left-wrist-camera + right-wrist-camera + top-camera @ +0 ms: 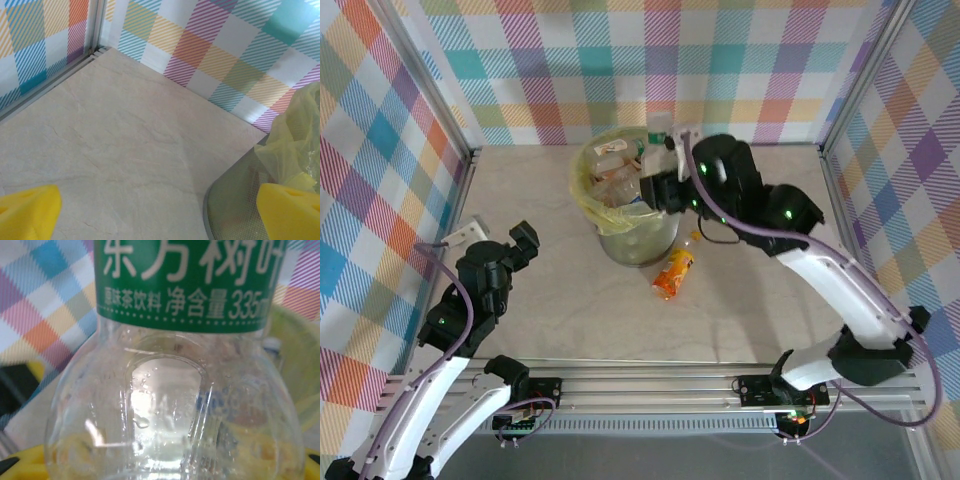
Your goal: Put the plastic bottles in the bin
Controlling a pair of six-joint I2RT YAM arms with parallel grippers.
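I should next swing my right gripper over the bin's opening (630, 177) (296, 357) beside it, tilt the fingers down and let go of the clear bottle. The clear bottle is still at the bin's rim.
My right gripper (661, 168) is shut on a clear plastic bottle (170, 390) with a green label (185, 285), held above the back right part of the bin (582, 190). The bin's yellow-green liner (300, 355) shows behind the bottle. Several crushed bottles (615, 180) lie inside the bin. An orange bottle (674, 272) lies on the table just right of the bin's base. My left gripper (523, 240) hovers open to the left of the bin, its yellow fingertips (27, 212) wide apart over bare table, with the bin's wall (235, 200) at the right.
Checked walls enclose the table on three sides. A small white camera mount sits near the left wall, on my left arm. The table is bare in front of the bin and to the right of the orange bottle.
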